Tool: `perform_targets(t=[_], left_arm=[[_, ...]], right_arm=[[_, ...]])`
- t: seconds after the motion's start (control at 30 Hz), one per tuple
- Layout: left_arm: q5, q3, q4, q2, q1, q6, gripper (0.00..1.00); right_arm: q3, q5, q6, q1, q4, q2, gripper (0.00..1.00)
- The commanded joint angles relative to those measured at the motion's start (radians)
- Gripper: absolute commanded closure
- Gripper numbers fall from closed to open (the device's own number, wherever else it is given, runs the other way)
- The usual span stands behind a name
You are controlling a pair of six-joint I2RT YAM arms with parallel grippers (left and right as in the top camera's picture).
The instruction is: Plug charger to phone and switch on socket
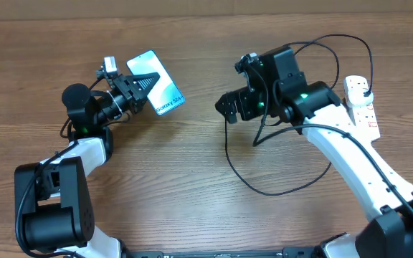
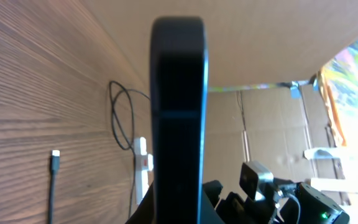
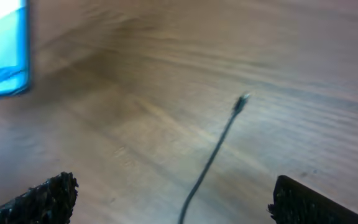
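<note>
My right gripper moves down behind the connector's metal tip onto the dark body of the connector next. It lies flat on the tabletop ahead of my open fingers.
The phone [image 1: 160,87], screen lit, is tilted up off the table at the left. My left gripper [image 1: 136,87] is shut on the middle of its long left side. In the left wrist view the phone shows edge-on as a dark bar [image 2: 179,106]. The charger cable [image 1: 229,161] curves across the table to its plug in the socket [image 1: 361,100] at the right. My right gripper [image 1: 227,106] is open above the cable's free end. In the right wrist view the metal-tipped connector [image 3: 243,99] lies on the table ahead of the open fingers [image 3: 176,194], with the cable between them, untouched.
The right arm's own thick black cable [image 1: 355,136] runs along it. The left wrist view shows the connector [image 2: 55,154], the socket [image 2: 143,165] and the right arm [image 2: 278,196] beyond the phone. Cardboard walls stand behind the table.
</note>
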State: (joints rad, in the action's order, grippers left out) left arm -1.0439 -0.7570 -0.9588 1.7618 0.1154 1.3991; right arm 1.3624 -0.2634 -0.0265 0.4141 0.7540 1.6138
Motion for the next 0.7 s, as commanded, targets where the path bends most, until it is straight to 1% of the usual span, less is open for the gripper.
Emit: perform_targets(t=[0.0,0.1,0.17,0.2,0.27,0.33,0.53,0.67], left_arm=[[-0.016,-0.007,0.017,-0.015,0.024,-0.089,0.96],[-0.029,-0.014,0.035,-0.015,0.038,-0.122,0.96],[-0.030,-0.022,0.056,-0.015,0.044,-0.145,0.96],[-0.030,-0.026,0.070,-0.015,0.047,-0.153,0.96],[-0.030,-0.032,0.077,-0.015,0.049,-0.162,0.96],[-0.030,-0.038,0.077,-0.015,0.049,-0.166,0.96],[-0.031,-0.038,0.077,-0.015,0.049,-0.174,0.96],[-0.034,-0.038,0.095,-0.015,0.049,-0.182,0.96]], right_arm=[[0.000,0.150,-0.046,0.006,-0.043,0.066,0.00],[0.002,0.215,-0.079,0.006,-0.088,0.148,0.00],[0.013,0.224,-0.079,0.006,-0.109,0.200,0.01],[0.018,0.230,-0.079,0.006,-0.123,0.225,0.04],[0.026,0.247,-0.079,0.006,-0.149,0.266,0.06],[0.048,0.264,-0.079,0.013,-0.169,0.343,0.11],[0.060,0.310,-0.077,0.052,-0.234,0.429,0.15],[0.060,0.339,-0.075,0.077,-0.284,0.465,0.20]])
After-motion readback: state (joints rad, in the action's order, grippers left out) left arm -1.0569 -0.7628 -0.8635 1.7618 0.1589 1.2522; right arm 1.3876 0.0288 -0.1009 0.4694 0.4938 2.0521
